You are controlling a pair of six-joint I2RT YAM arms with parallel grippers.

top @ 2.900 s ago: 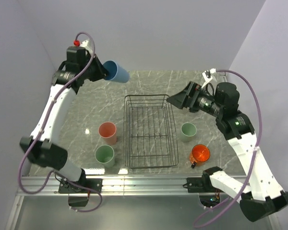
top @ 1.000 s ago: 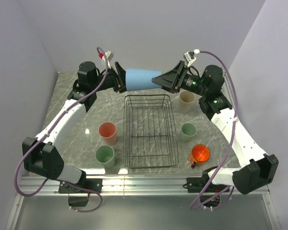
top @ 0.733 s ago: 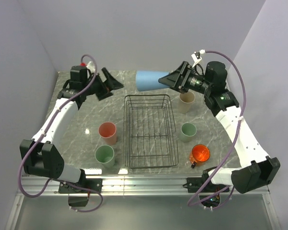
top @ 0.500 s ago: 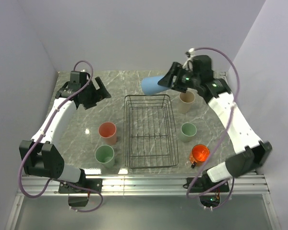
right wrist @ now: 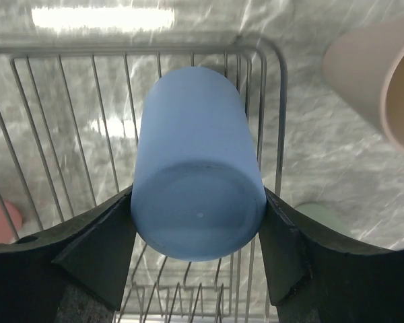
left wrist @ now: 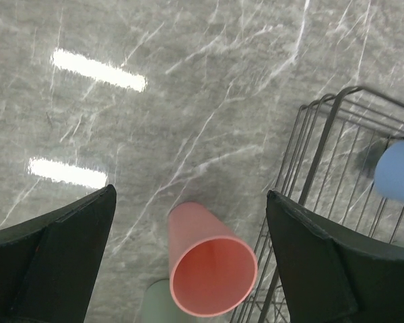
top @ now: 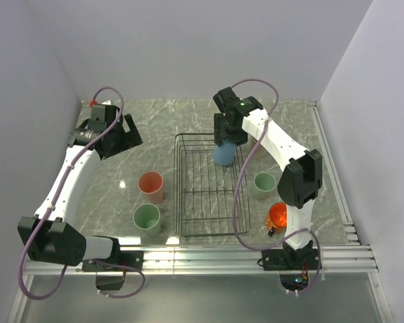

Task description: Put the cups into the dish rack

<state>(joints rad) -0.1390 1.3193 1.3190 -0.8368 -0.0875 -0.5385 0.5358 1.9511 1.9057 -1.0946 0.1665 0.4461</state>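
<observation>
The robot's right gripper should move down into the rack's far corner (right wrist: pixel 229 68) by the beige cup and let go of the blue cup, as the blue cup's opening already points down.
My right gripper (top: pixel 224 144) (right wrist: pixel 198 196) is shut on the blue cup (top: pixel 223 157) (right wrist: pixel 195 168). It holds the cup near its base, mouth down, over the far right corner of the black dish rack (top: pixel 211 229) (right wrist: pixel 87 48). Whether the cup touches the wires I cannot tell. My left gripper (top: pixel 119 140) (left wrist: pixel 190 192) is open and empty above the table, left of the rack (left wrist: pixel 323 161). The salmon-pink cup (top: pixel 151 186) (left wrist: pixel 212 269) stands upright below it. A pale green cup (top: pixel 147 219) (left wrist: pixel 158 303) stands nearer.
Right of the rack stand a short pale green cup (top: pixel 263 184) (right wrist: pixel 316 214) and an orange mug (top: pixel 280 215). A beige cup (right wrist: pixel 374 74) stands by the rack's far right corner, hidden under my right arm in the top view. Walls close in the table.
The blue cup has passed from my left gripper to my right. The left gripper opened and drew back to the left. The right arm swung the cup down over the rack, mouth down.
</observation>
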